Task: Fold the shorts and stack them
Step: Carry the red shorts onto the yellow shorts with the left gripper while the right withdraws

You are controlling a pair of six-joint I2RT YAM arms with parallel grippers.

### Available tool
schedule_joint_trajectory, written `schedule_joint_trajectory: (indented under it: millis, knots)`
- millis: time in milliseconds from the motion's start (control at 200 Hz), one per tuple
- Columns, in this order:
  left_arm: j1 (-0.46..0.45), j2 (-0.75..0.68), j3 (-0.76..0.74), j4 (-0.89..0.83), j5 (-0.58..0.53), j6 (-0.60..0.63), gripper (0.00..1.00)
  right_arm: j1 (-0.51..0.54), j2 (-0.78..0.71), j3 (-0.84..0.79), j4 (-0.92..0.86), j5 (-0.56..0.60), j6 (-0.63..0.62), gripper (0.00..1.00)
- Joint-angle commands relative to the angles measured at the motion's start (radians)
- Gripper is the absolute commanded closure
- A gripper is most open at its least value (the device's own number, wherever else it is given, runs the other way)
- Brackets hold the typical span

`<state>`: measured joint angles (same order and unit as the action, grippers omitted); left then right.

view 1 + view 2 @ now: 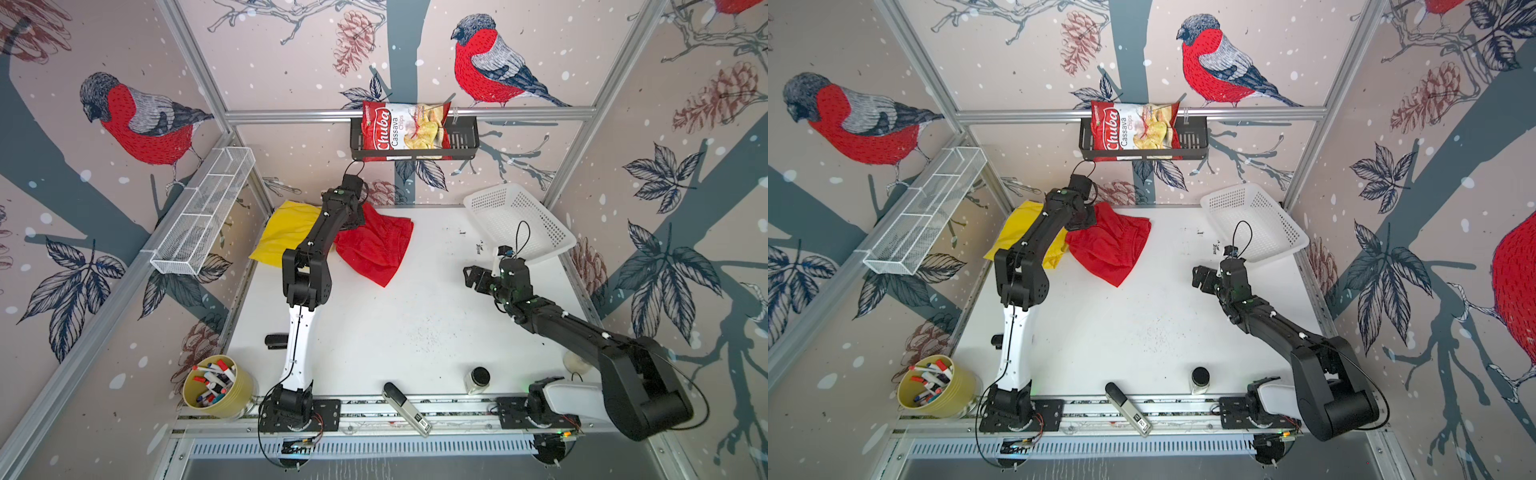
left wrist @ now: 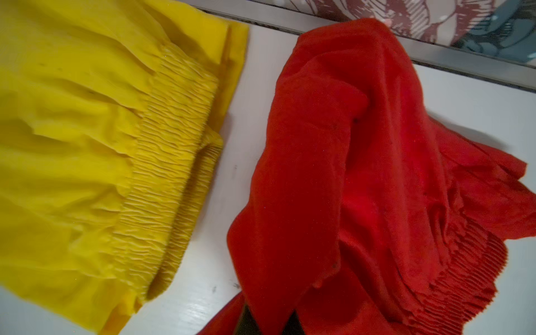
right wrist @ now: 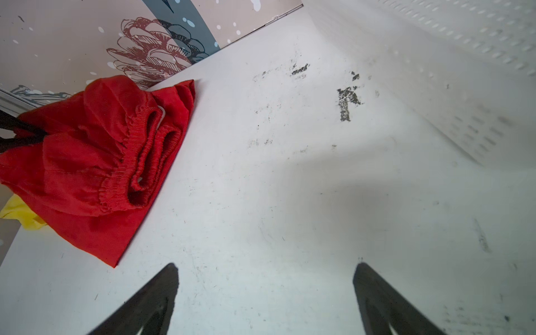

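My left gripper lifts the raised fold across next and releases it atop the flat yellow shorts [image 1: 285, 230] [image 2: 100, 150] for the stack. The yellow shorts lie alongside, toward the wire rack.
The red shorts [image 1: 376, 249] [image 1: 1113, 249] lie crumpled at the back of the white table, one corner lifted. My left gripper [image 1: 353, 220] [image 1: 1084, 218] is shut on that raised fold. In the left wrist view the red fabric [image 2: 348, 174] drapes over the left gripper [image 2: 269, 319] and hides most of its fingers. The yellow shorts [image 1: 282, 235] [image 1: 1013, 232] [image 2: 87, 145] lie flat just left of the red pair, partly under my left arm. My right gripper [image 1: 469, 276] [image 1: 1198, 276] [image 3: 265, 266] hovers open and empty over bare table, well right of the red shorts [image 3: 72, 174].
A white perforated basket [image 1: 519, 220] sits at the back right, close to my right wrist. A chips bag [image 1: 405, 126] rests in a black wall shelf. A white wire rack [image 1: 203, 212] hangs left. A marker cup [image 1: 216, 386], a jar [image 1: 478, 379] and a stapler [image 1: 405, 409] line the front edge.
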<state>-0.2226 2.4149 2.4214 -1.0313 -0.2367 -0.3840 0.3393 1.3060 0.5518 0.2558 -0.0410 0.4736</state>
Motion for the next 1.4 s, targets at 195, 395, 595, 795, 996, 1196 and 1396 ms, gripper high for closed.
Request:
schedule_joint_trajectory:
  millis: [195,395,595,795,996,1196,1396]
  knots:
    - [0.067,-0.071,0.067,-0.116,-0.266,0.066,1.0,-0.001,0.071,0.019,0.043,-0.044,0.022,0.07]
    - [0.085,-0.112,0.093,-0.078,-0.244,0.084,1.0,0.0,0.096,0.02,0.055,-0.058,0.028,0.07]
    - [0.085,-0.123,0.136,-0.063,-0.247,0.101,1.0,0.0,0.104,0.022,0.056,-0.06,0.029,0.08]
    - [0.085,-0.135,0.156,-0.045,-0.238,0.111,1.0,0.001,0.123,0.025,0.061,-0.072,0.033,0.08]
    - [0.09,-0.172,0.177,-0.029,-0.267,0.113,1.0,0.0,0.138,0.027,0.067,-0.074,0.035,0.08]
    - [0.141,-0.19,0.124,-0.025,-0.4,0.092,1.0,0.0,0.163,0.032,0.074,-0.096,0.044,0.08]
    - [0.261,-0.142,-0.074,0.071,-0.448,0.081,1.0,-0.001,0.153,0.034,0.062,-0.088,0.036,0.09]
